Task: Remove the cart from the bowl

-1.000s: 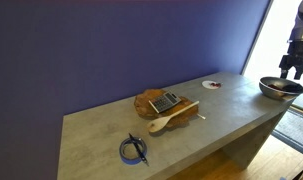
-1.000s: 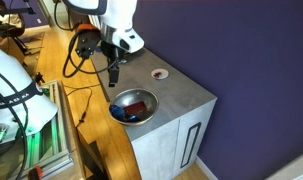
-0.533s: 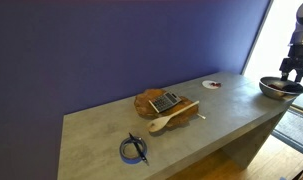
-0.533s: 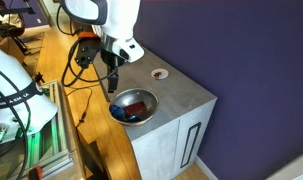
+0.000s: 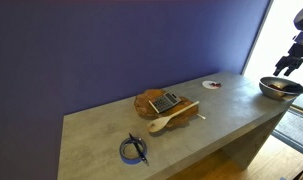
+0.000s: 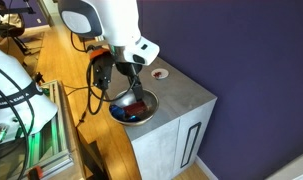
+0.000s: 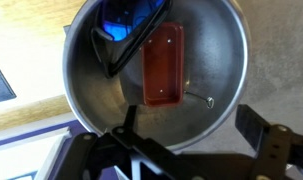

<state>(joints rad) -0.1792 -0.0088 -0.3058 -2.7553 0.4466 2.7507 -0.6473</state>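
I need to lower my gripper into the bowl next, onto the cart's opposite long edge (image 6: 140,108) (image 7: 180,65), because the blue object crowds one side of the cart.
The shiny silver bowl (image 7: 219,62) fills the wrist view and stands at the table's end in both exterior views (image 5: 281,90) (image 6: 114,110). In it lies the cart (image 7: 163,62), a small dark red rectangular toy, seen as a reddish spot in an exterior view (image 6: 140,105). A blue object with black parts (image 7: 126,25) lies next to it in the bowl. My gripper (image 7: 191,128) is open and empty, just above the bowl's near rim, with its fingers apart. It also shows in both exterior views (image 6: 133,90) (image 5: 288,64).
A brown wooden dish with a calculator (image 5: 157,101) and a wooden spoon (image 5: 172,118) sit mid-table. A white disc with a red centre (image 5: 211,85) (image 6: 161,73) lies near the bowl. A roll of blue tape with a black pen on it lies near the near end. The bowl is close to the table's edge.
The arm has swung over and moved down towards the bowl. The gripper now hangs right above it. The bowl and its contents have not moved.
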